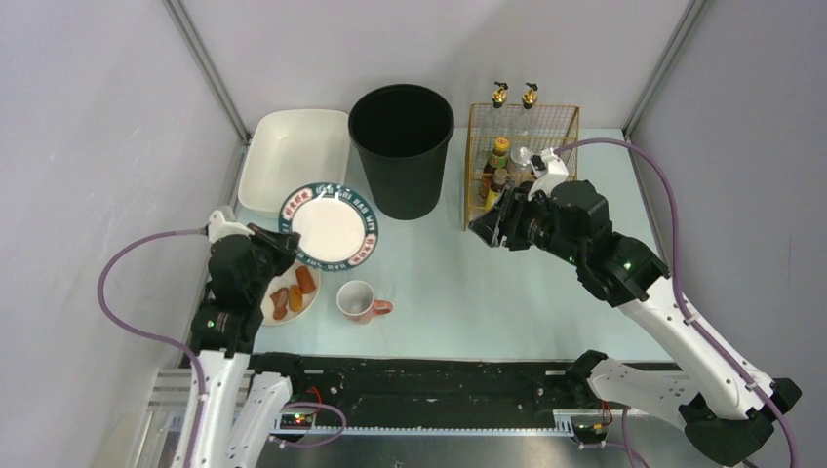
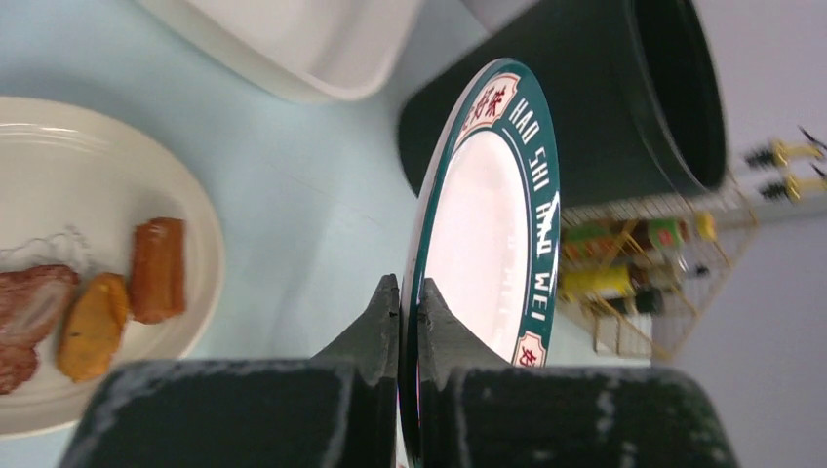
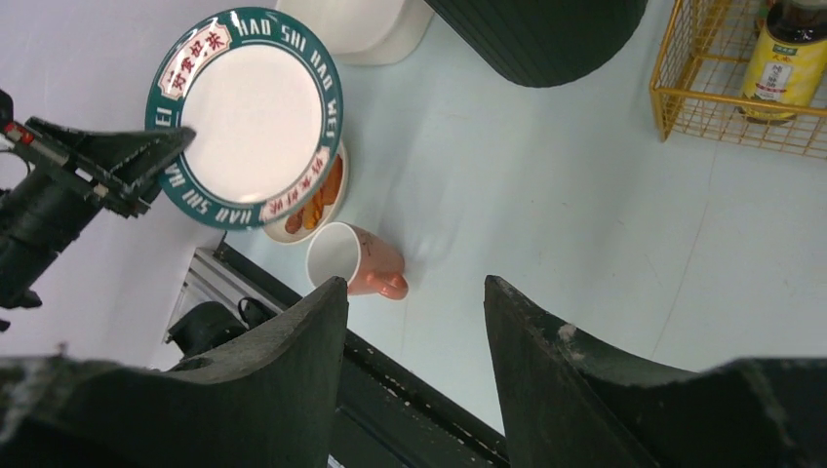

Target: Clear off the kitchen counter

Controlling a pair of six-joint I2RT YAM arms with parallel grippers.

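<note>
I should move the white plate outward with my left gripper, lower it into the white rectangular tray (image 1: 300, 154) (image 2: 317, 34) and let go of it, because the tray is outward and below and its bottom is empty.
My left gripper (image 1: 285, 241) is shut on the rim of a white plate with a green lettered border (image 1: 329, 224) and holds it above the mint-green kitchen counter (image 1: 458, 283). In the left wrist view the gripper (image 2: 410, 292) pinches the plate (image 2: 488, 214) edge-on. Below it lies a cream plate (image 1: 310, 300) with sausages and fried pieces (image 1: 295, 291). A pink mug (image 1: 359, 301) stands beside it. My right gripper (image 1: 491, 226) is open and empty, raised near the wire basket (image 1: 521, 161); the right wrist view (image 3: 414, 292) shows its jaws apart above the counter.
A black bin (image 1: 400, 148) stands at the back centre. A white rectangular tray (image 1: 293, 156) lies at the back left. The yellow wire basket holds sauce bottles (image 1: 498, 161). A black rail (image 1: 429, 375) runs along the front edge. Grey walls close in both sides.
</note>
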